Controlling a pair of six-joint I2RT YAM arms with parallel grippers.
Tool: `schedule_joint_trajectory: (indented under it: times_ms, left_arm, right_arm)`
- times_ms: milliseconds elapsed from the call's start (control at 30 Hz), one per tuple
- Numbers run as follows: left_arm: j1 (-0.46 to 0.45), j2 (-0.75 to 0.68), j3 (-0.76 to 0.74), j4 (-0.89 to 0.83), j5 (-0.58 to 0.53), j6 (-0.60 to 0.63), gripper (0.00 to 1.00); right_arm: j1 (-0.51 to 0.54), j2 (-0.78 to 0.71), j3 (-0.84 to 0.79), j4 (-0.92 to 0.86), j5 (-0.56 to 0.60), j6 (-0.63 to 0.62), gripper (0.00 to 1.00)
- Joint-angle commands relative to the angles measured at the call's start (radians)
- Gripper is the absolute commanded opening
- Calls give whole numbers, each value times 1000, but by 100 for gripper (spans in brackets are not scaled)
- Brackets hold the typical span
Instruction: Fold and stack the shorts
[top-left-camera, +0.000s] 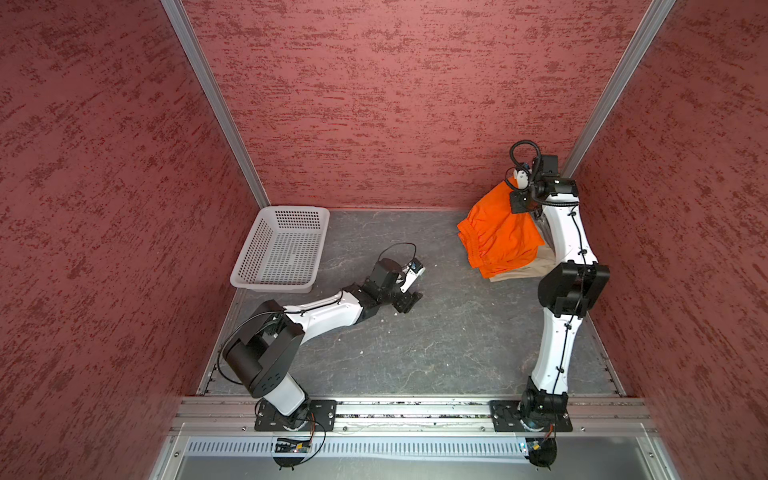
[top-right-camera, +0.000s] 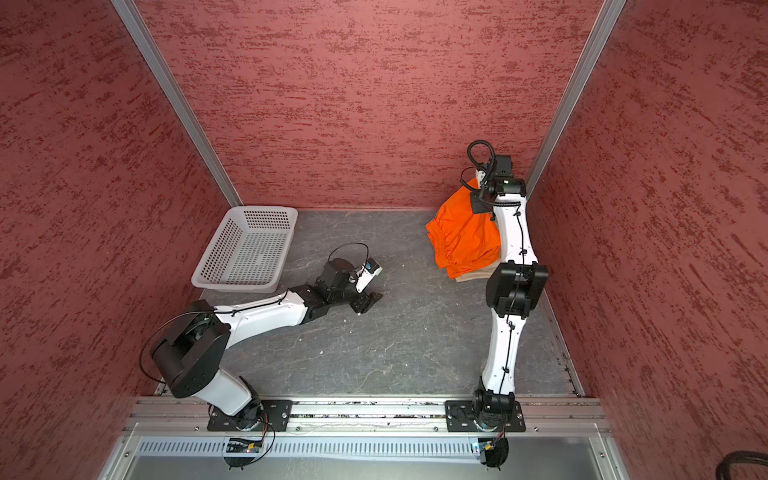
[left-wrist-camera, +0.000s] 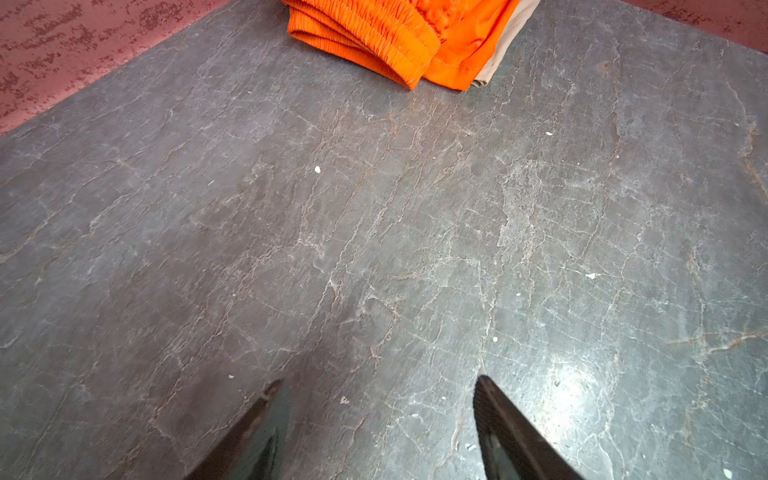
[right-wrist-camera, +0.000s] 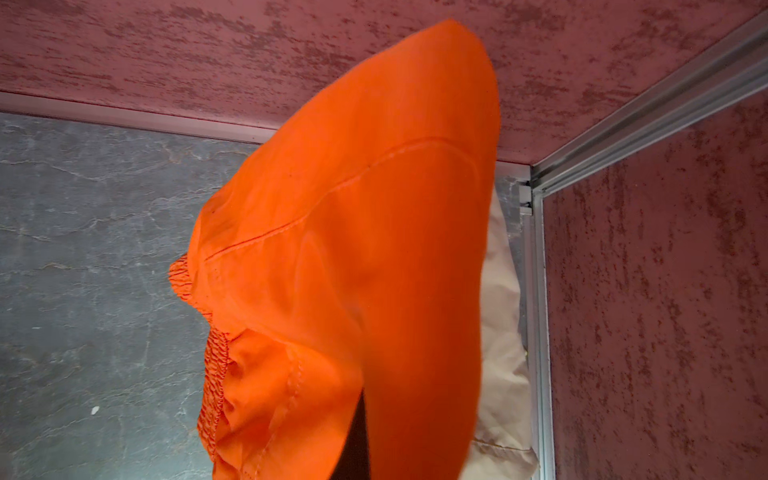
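My right gripper comes down toward the side next and releases the raised orange cloth (right-wrist-camera: 374, 249) over the beige shorts (right-wrist-camera: 502, 320), since their uncovered edge lies below my gripper.
The orange shorts (top-left-camera: 498, 232) (top-right-camera: 465, 237) are in the far right corner, one part raised off the table and the gathered waist (left-wrist-camera: 395, 33) lying folded below. My right gripper (top-left-camera: 515, 195) is shut on the raised orange cloth (right-wrist-camera: 374, 249), which drapes over one of its fingers, while the other's dark tip still shows. The beige shorts (top-left-camera: 523, 270) (top-right-camera: 473, 274) (right-wrist-camera: 503, 353) lie under the orange pair with only an edge (left-wrist-camera: 511, 33) showing. My left gripper (top-left-camera: 409, 301) (top-right-camera: 368, 301) (left-wrist-camera: 378, 382) hovers low over the middle of the table, open and holding nothing, well apart from the shorts.
A white perforated basket (top-left-camera: 291, 210) (top-right-camera: 266, 209) stands at the far left of the grey stone-patterned table (top-left-camera: 415, 353). Red textured walls with metal corner posts (right-wrist-camera: 536, 291) close in on three sides. The shorts pile sits close to the right wall.
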Motion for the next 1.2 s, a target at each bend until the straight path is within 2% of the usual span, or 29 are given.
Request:
schedule_joint_trajectory:
  times_ms: [0, 300, 367, 467, 533, 633, 700, 800, 900, 1000, 1167]
  left_arm:
    - [6, -15, 32, -19, -4, -12, 71]
    - [5, -19, 41, -58, -26, -30, 71]
    - [5, -19, 41, -65, -32, -39, 71]
    - [5, -20, 40, -67, -38, -60, 72]
    - [5, -22, 42, -69, -39, -77, 72]
    - [4, -29, 44, -71, -43, -92, 72]
    - [4, -33, 47, -76, -46, -101, 72]
    - [3, -37, 52, -77, -50, -111, 73]
    - [7, -33, 58, -76, -54, -133, 74]
    - [14, -31, 59, -66, -64, -161, 75]
    - [36, -55, 36, -29, -95, -215, 77]
  right_arm:
    - [-31, 36, 42, 52, -11, -16, 0]
    - [-121, 145, 42, 150, 40, 12, 0]
    - [-140, 174, 42, 172, 60, 32, 9]
    - [-169, 221, 45, 199, 110, 85, 38]
    - [-189, 248, 66, 196, 136, 133, 48]
    - [-207, 248, 81, 192, 168, 173, 55]
    - [-211, 223, 77, 195, 172, 182, 56]
    - [-210, 168, 52, 194, 114, 203, 56]
    - [-208, 49, -77, 244, -22, 240, 53]
    - [-207, -109, -328, 395, -167, 282, 49]
    - [-203, -278, -697, 616, -287, 352, 48]
